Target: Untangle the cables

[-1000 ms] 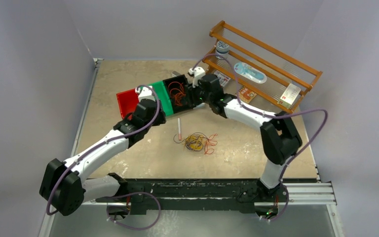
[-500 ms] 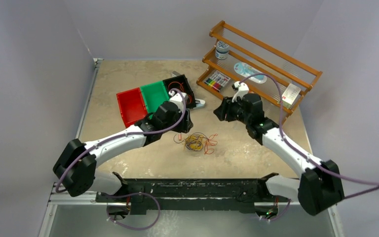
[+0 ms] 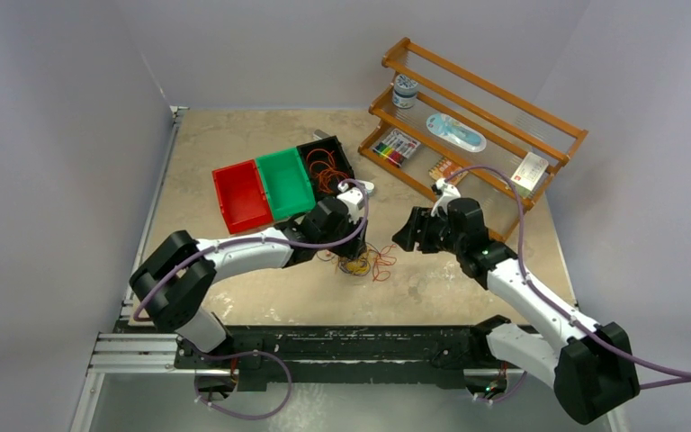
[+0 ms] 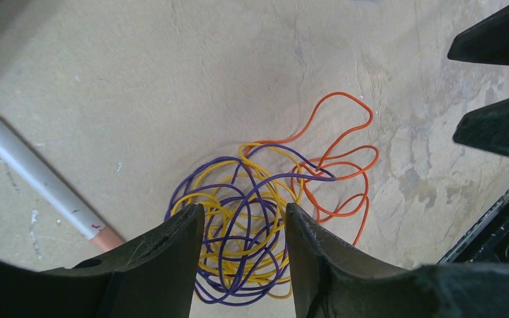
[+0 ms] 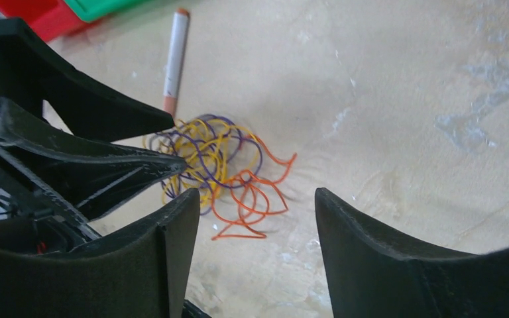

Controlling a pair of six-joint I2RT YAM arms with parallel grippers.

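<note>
Below my right gripper and to its left in the top view, the far orange loop juts from the tangle, so I will bring the fingertips down that way.
The cables (image 4: 265, 218) lie on the table as one small tangle of yellow, purple and orange wire loops, also seen from above (image 3: 366, 263). My left gripper (image 4: 244, 212) hangs open right over it, with the yellow and purple loops showing between its fingers (image 4: 172, 258). The orange loops (image 5: 252, 192) spread out towards my right gripper (image 5: 255, 195), which is open and empty a short way to the right of the tangle (image 3: 402, 238). The left gripper's fingers (image 5: 106, 112) show at the left of the right wrist view.
A white pen (image 4: 40, 182) lies just left of the tangle. Red (image 3: 241, 195), green (image 3: 286, 183) and black (image 3: 328, 166) bins stand behind it, the black one holding orange wire. A wooden rack (image 3: 477, 117) with small items stands at the back right.
My left arm has swung from the bins to above the tangle. My right arm has pulled back from the black bin to the tangle's right, and its jaws have opened wider.
</note>
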